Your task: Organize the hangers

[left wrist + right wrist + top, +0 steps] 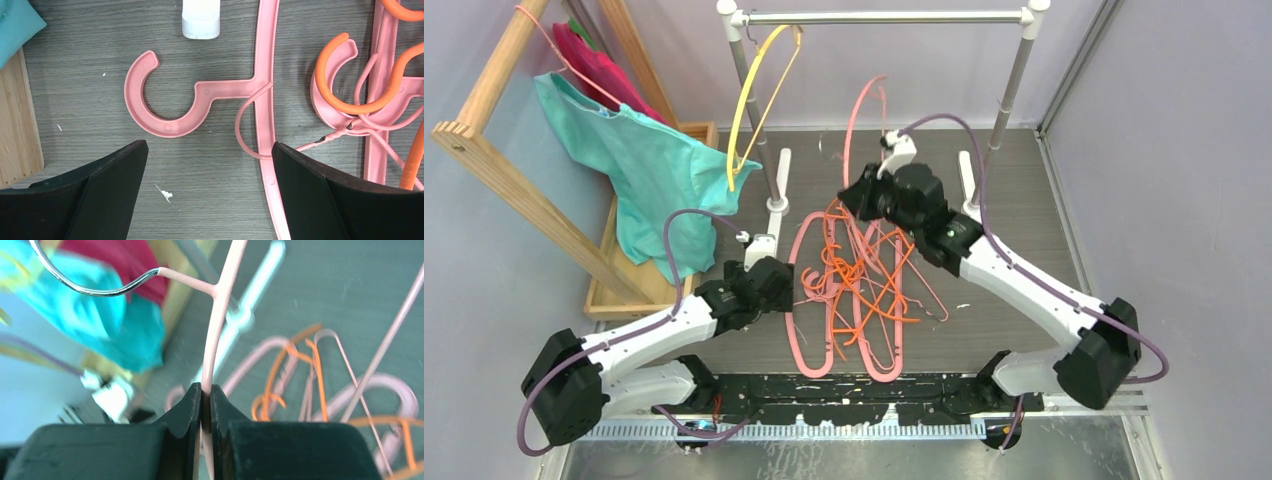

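Observation:
My right gripper should carry the pink hanger's metal hook (95, 287) outward over the bare bar beside the yellow hanger and let go of the pink hanger's thin arm, because that bar is outward of my right gripper.
A tangle of pink and orange hangers (854, 290) lies on the table between the arms. A yellow hanger (759, 100) hangs on the metal rail (884, 17). My right gripper (852, 197) is shut on a thin pink hanger (854, 125) and holds it up above the pile. In the right wrist view the fingers (206, 390) pinch its shaft (216, 330) below a metal hook (95, 287). My left gripper (789, 285) is open and low at the pile's left edge. In the left wrist view it (210, 160) is just short of a flat pink hanger hook (165, 100).
A wooden frame (514, 190) at the left carries a pink hanger with teal and magenta garments (654, 170), over a wooden tray (619, 285). The rail's white feet (201, 20) and posts (1014, 80) stand behind the pile. Walls close both sides.

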Controlling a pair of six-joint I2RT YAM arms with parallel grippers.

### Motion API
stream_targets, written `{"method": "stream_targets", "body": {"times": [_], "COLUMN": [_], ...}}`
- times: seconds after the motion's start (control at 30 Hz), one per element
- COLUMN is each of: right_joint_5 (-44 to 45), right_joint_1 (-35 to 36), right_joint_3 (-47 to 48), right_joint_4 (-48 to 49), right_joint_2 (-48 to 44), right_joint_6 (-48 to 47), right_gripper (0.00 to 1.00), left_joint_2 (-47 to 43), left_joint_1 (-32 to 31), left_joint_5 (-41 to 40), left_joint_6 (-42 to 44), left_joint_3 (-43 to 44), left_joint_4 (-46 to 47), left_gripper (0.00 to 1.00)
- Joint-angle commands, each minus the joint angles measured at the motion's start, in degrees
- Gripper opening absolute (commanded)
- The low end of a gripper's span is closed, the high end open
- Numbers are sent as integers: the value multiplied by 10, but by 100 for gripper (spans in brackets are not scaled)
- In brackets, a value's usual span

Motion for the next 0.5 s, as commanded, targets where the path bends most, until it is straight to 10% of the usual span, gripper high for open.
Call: {"method": "stream_targets", "body": {"times": [0.0, 0.47], "right_joint_5": [-35, -90], "right_joint_1": [-41, -47], "right_joint_3": [96, 337], "right_joint_4": [202, 329], "right_joint_2": [56, 233], "right_joint_6": [100, 173], "right_gripper": [3, 3], "left_joint_2": [-25, -43], "left_joint_1": [2, 2], "left_joint_5": [-10, -24], "left_joint_6": [-13, -12], "left_joint_3": [0, -3], "left_joint_4": [-9, -27], "left_gripper": [98, 98]}}
